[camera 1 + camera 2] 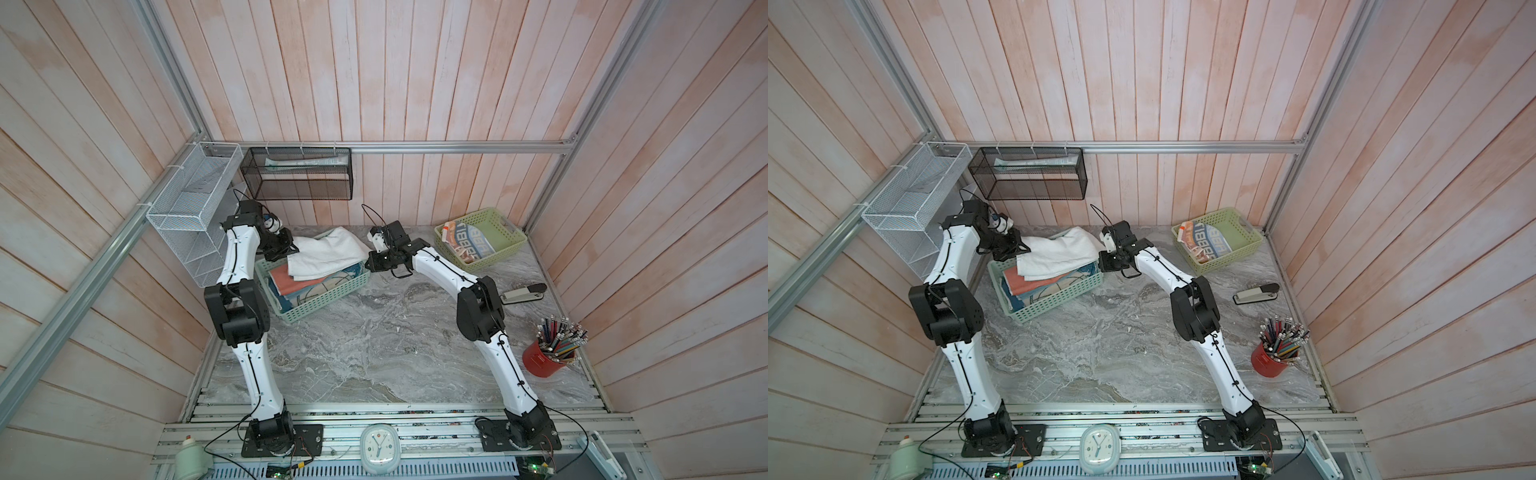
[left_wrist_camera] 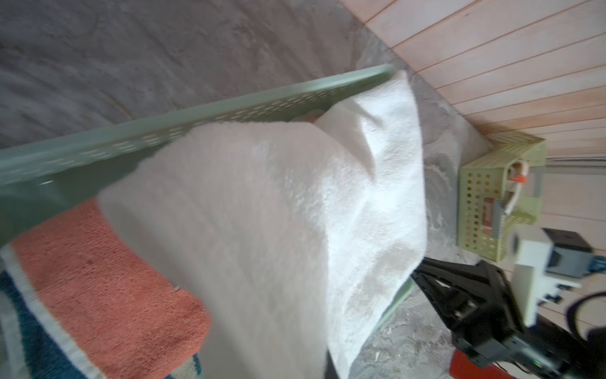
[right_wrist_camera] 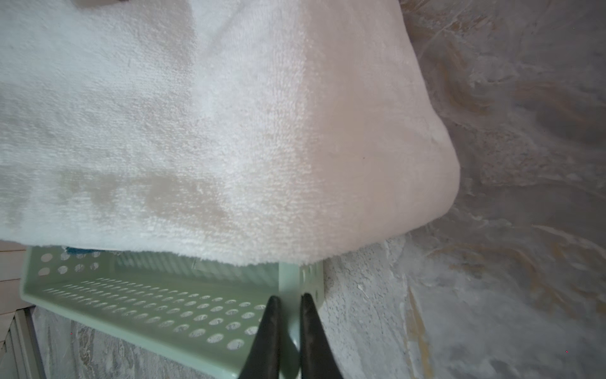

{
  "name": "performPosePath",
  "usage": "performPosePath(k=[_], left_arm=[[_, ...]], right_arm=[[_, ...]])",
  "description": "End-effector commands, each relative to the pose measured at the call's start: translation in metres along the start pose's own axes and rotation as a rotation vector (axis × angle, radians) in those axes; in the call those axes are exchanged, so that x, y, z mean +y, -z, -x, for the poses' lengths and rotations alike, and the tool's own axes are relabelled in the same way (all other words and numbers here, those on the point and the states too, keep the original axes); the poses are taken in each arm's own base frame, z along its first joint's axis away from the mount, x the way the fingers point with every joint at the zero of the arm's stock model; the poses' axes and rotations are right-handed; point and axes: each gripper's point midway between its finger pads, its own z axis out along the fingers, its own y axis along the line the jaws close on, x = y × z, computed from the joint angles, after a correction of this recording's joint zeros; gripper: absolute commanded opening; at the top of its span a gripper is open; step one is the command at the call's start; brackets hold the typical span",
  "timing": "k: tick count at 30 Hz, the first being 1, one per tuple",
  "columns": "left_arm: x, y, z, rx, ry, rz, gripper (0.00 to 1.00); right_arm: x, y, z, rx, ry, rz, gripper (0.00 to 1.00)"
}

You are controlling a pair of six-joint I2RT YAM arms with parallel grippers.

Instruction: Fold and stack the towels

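My left gripper draws the white towel down and back across the basket's end with the coral towel uncovered (image 1: pixel 282 280) (image 2: pixel 75 259) next and releases, as that end of the basket lies below and back.
A plain white towel (image 1: pixel 328 253) (image 1: pixel 1059 253) lies draped over the pile in the teal-green basket (image 1: pixel 320 305) (image 1: pixel 1054 303). Under it are a coral towel (image 1: pixel 284 278) (image 2: pixel 108 279) and a cream one with a blue border (image 1: pixel 332 282). My left gripper (image 1: pixel 296 250) (image 1: pixel 1027 249) is shut on the white towel's far left end. In the left wrist view the cloth (image 2: pixel 262 213) hides the jaws. My right gripper (image 1: pixel 368 266) (image 3: pixel 290 297) is shut on the basket's right corner wall (image 3: pixel 147 311). A striped lettered towel (image 1: pixel 473 245) lies in the light green basket (image 1: pixel 498 257).
A stapler (image 1: pixel 521 293) and a red cup of pencils (image 1: pixel 544 359) stand along the right side. A white wire basket (image 1: pixel 187 212) and a black mesh shelf (image 1: pixel 297 178) hang on the back walls. A small clock (image 1: pixel 379 446) sits on the front rail.
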Motion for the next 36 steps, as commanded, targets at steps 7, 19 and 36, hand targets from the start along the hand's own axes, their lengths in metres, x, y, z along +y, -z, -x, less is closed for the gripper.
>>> performPosePath(k=[7, 19, 36], left_arm=[[0.041, 0.026, -0.005, -0.078, 0.055, 0.269, 0.00], [0.058, 0.036, -0.017, -0.062, 0.097, 0.327, 0.00], [0.090, 0.033, -0.026, -0.052, 0.153, 0.407, 0.00]], right_arm=[[-0.021, 0.001, -0.005, 0.025, 0.034, -0.181, 0.00], [-0.024, 0.000, -0.004, 0.018, 0.034, -0.201, 0.00], [-0.023, -0.001, -0.003, 0.012, 0.037, -0.199, 0.00]])
